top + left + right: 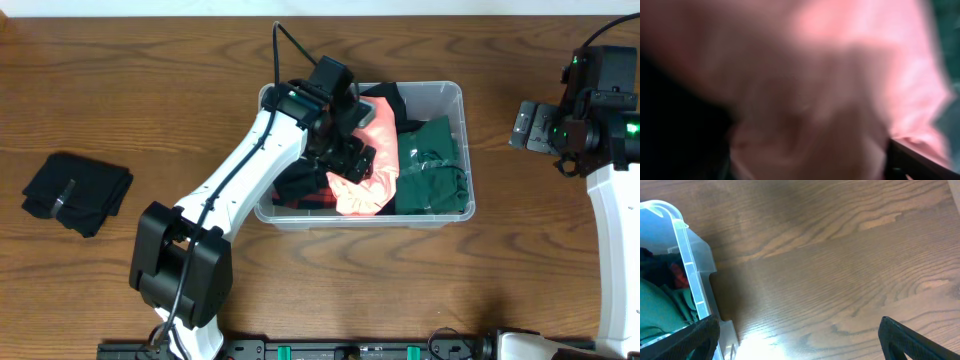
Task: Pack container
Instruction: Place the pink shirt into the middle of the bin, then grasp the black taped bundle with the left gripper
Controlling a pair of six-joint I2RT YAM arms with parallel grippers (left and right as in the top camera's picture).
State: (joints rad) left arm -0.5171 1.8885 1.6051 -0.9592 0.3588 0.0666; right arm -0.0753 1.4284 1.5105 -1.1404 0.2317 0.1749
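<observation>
The folded black garment is outside the container, across the table. My left gripper will rise off the pink garment next and then go down to the black one.
The clear plastic container stands in the middle of the table, filled with a pink garment, a green garment and dark and red cloth. My left gripper is down inside the container, pressed into the pink garment, which fills the blurred left wrist view; its jaws do not show clearly. My right gripper is open and empty over bare table, right of the container's wall.
A folded black garment lies on the wooden table at the far left. The right arm's forearm and wrist are at the right edge.
</observation>
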